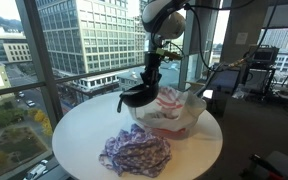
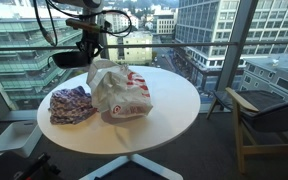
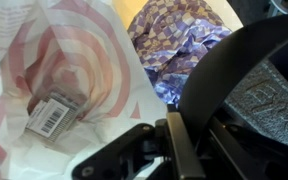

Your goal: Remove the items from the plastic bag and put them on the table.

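I will next lower my gripper away from the bag and set the pan on the purple cloth.
A white plastic bag with red print [image 1: 172, 112] stands open on the round white table [image 1: 84, 130]; it also shows in the other exterior view [image 2: 119, 92]. My gripper [image 1: 151, 78] hangs over the bag's edge, shut on the rim of a black pan [image 1: 134, 96] held above the table. In an exterior view the pan [image 2: 69, 59] hangs beside the gripper [image 2: 91, 48]. In the wrist view the jaws [image 3: 179, 140] clamp the pan [image 3: 244, 80]. The bag [image 3: 44, 50] lies below them, with a small barcoded packet [image 3: 49, 115] inside.
A purple patterned cloth [image 1: 134, 152] lies on the table next to the bag, also seen in the other exterior view [image 2: 72, 103] and the wrist view [image 3: 174, 45]. Glass windows surround the table. A chair [image 2: 269, 120] stands at one side.
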Controlling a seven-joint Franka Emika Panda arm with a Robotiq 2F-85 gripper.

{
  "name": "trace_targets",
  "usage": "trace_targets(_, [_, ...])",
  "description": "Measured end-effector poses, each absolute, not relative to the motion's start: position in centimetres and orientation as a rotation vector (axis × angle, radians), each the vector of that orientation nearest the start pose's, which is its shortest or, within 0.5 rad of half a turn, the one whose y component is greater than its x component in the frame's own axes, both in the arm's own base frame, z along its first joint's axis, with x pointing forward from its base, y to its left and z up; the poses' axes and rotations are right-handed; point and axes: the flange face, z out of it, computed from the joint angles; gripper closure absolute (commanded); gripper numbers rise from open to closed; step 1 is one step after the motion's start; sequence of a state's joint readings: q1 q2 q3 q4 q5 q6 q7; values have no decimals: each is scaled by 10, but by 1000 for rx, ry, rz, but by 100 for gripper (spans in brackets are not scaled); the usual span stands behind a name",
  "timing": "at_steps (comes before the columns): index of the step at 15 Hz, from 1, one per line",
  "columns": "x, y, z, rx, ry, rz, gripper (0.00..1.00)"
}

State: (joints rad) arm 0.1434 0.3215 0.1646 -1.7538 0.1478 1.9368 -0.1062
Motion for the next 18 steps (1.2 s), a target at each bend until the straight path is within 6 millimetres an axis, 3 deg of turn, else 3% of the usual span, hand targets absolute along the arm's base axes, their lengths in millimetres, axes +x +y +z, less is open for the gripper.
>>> trace_targets(11, [564, 281, 273, -2653, -867, 394, 97])
trace_targets(18, [593, 292, 232, -2622, -1117, 79, 95])
